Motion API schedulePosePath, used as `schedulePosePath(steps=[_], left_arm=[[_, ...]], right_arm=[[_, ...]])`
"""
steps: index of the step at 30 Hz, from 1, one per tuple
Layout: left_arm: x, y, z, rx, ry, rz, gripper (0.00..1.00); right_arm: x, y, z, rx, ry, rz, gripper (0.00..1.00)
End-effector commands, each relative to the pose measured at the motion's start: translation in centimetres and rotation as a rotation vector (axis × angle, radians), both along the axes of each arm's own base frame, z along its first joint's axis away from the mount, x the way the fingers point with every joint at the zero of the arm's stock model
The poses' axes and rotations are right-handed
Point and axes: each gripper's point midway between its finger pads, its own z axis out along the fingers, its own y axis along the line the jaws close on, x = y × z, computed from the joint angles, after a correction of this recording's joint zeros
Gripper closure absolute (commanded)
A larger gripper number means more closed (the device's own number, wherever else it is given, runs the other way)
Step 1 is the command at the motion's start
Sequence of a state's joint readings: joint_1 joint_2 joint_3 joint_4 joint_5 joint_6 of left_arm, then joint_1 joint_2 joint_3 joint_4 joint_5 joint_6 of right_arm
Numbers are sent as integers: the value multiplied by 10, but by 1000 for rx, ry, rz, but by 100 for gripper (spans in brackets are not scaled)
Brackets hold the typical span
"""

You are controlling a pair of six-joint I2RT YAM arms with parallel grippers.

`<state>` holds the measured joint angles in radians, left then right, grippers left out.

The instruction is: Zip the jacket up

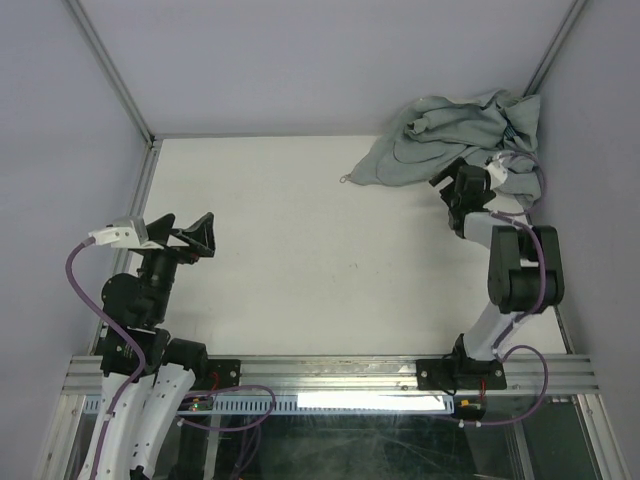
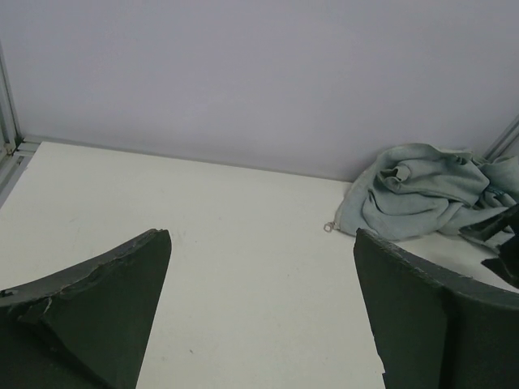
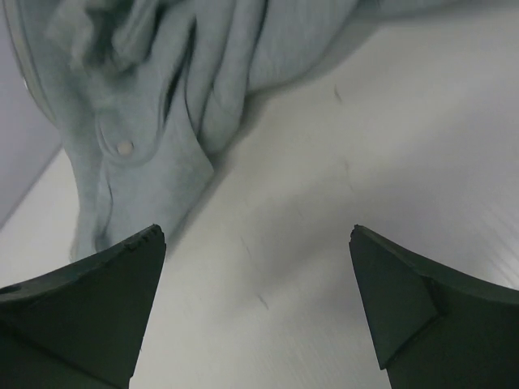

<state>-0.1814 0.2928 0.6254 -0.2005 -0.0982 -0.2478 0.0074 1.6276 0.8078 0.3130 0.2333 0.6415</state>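
The robot's right gripper will next move outward and down onto the jacket fold along the heap's near edge [image 1: 435, 162] [image 3: 219, 113], since its open fingers still have only bare table between them.
The pale grey-green jacket [image 1: 450, 140] lies bunched up in the far right corner of the white table [image 1: 300, 270]. Its small metal zipper pull [image 1: 345, 181] pokes out at the heap's left edge. My right gripper [image 1: 448, 178] hovers at the near edge of the heap, open. In the right wrist view its fingers [image 3: 105, 284] frame bare table, with jacket folds [image 3: 154, 97] and a snap button [image 3: 123, 147] just ahead on the left. My left gripper [image 1: 190, 232] is open at the near left, far from the jacket [image 2: 422, 190] and the pull [image 2: 330, 227].
Pale walls with metal corner posts [image 1: 110, 70] close in the table on three sides. The jacket presses against the right wall and the back corner. A metal rail [image 1: 330, 372] runs along the near edge, where both arm bases are bolted.
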Motion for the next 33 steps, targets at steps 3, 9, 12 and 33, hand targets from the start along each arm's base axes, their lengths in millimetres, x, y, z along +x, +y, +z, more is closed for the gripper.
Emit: schedulePosePath(steps=[3,9,12,33], left_arm=[[4,-3,8,-4,-27,-13,1],[8,-5,4,3,-6,-22,1],[9,-5,2,2,-1,-20,1],[-1,-5,12,-10,-44,-28,1]], right_arm=[[108,-40,38,56,-204,-168,1],[167,-56,-7,164,-119,-328,1],[185,-58,-32,181,-54,-359,1],[148,188,114,176,-176,588,100]])
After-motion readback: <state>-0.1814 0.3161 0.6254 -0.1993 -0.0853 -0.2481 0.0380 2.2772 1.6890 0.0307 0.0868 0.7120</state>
